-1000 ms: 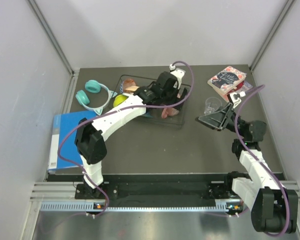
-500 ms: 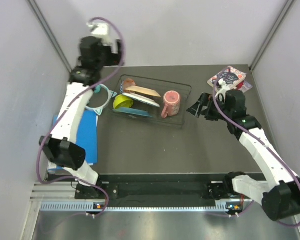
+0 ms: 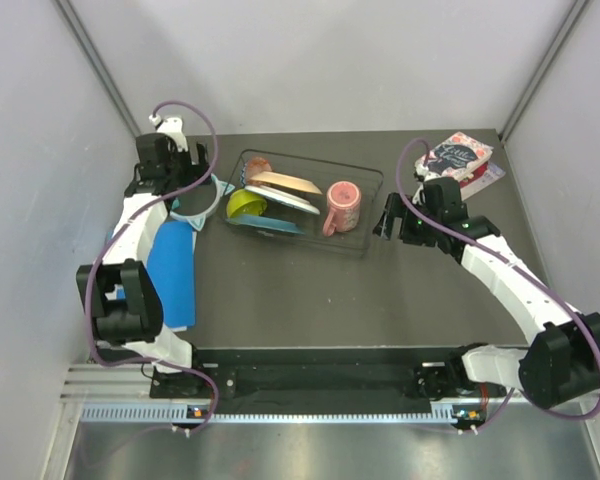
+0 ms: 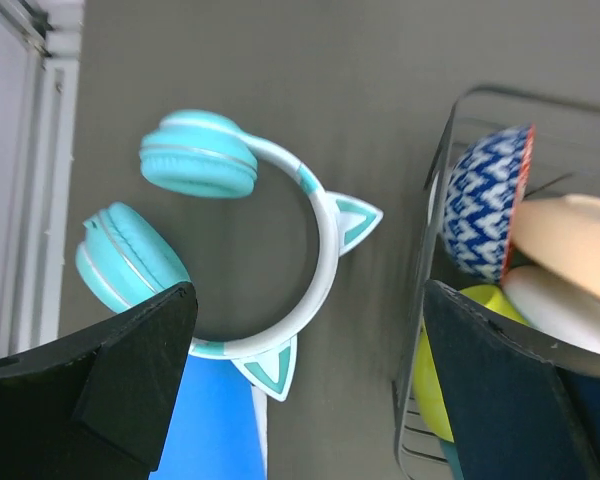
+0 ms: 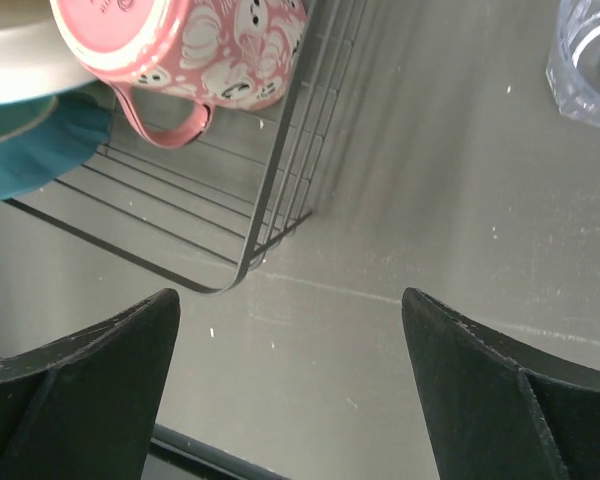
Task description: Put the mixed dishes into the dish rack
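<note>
The clear glass is outside the rack, so my right gripper will move up and to the right in the wrist view and close on its rack-side (image 5: 559,52).
The black wire dish rack (image 3: 370,190) stands mid-table. It holds the pink floral mug (image 3: 341,206), the yellow-green bowl (image 3: 244,204), the cream plate (image 3: 283,183), the white plate (image 3: 288,203), the teal plate (image 3: 268,224) and the red-blue bowl (image 3: 257,166). My left gripper (image 3: 185,180) is open and empty over the teal headphones (image 4: 280,200), left of the rack (image 4: 438,190). The red-blue bowl (image 4: 485,215) and the yellow-green bowl (image 4: 435,385) show at its right. My right gripper (image 3: 388,222) is open and empty above bare table beside the rack's right corner (image 5: 265,215), near the mug (image 5: 180,45).
The blue folder (image 3: 172,275) lies at the left edge, also in the left wrist view (image 4: 210,425). Floral books (image 3: 458,158) sit at the back right. A clear glass (image 5: 590,60) stands right of the rack. Grey walls close in both sides.
My left arm has pulled out of the rack, swung up and left, and come down over the headphones. My right arm has moved left to the rack's right end.
</note>
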Robot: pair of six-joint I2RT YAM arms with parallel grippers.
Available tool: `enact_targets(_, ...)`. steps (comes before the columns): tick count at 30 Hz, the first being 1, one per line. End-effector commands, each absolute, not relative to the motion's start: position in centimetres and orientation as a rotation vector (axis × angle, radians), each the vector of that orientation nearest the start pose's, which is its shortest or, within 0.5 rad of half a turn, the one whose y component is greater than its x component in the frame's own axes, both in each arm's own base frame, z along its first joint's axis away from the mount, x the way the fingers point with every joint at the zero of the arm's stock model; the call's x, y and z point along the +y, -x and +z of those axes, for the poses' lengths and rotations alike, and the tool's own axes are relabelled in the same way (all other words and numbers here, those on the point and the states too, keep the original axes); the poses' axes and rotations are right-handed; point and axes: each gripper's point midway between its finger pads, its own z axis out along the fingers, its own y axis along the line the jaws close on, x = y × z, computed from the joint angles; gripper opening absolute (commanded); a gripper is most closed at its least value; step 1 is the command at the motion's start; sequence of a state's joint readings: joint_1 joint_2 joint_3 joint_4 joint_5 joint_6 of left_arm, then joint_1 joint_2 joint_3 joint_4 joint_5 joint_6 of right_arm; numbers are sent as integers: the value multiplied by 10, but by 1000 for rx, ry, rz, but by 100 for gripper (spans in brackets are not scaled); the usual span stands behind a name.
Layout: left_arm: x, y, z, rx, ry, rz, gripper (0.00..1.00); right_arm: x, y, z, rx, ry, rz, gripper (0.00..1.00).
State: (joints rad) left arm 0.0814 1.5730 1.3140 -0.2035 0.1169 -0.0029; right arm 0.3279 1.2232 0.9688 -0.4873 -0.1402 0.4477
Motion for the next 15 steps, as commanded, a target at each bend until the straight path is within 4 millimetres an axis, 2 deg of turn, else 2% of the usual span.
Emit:
enact_targets(1, 18, -497, 224, 1943, -46, -53, 99, 156, -309, 183, 2321, -58, 562, 90)
enact_targets(4, 20, -496, 197, 1995, -73, -37, 99, 163, -303, 181, 2332, -53, 591, 89)
enact_targets(7, 22, -491, 173, 2042, -118, -7, 99, 172, -298, 170, 2359, -44, 613, 89)
enact_targets(10, 23, -477, 143, 2104, -174, 69, 99, 177, -293, 157, 2403, -41, 598, 88)
enact_targets(12, 21, -472, 138, 2115, -195, 72, 99, 170, -298, 163, 2390, -38, 547, 92)
enact_targets(13, 19, -467, 135, 2121, -196, 57, 99, 153, -302, 163, 2385, -75, 439, 99)
enact_targets(15, 14, -462, 131, 2134, -197, 30, 99, 132, -314, 177, 2331, -100, 318, 100)
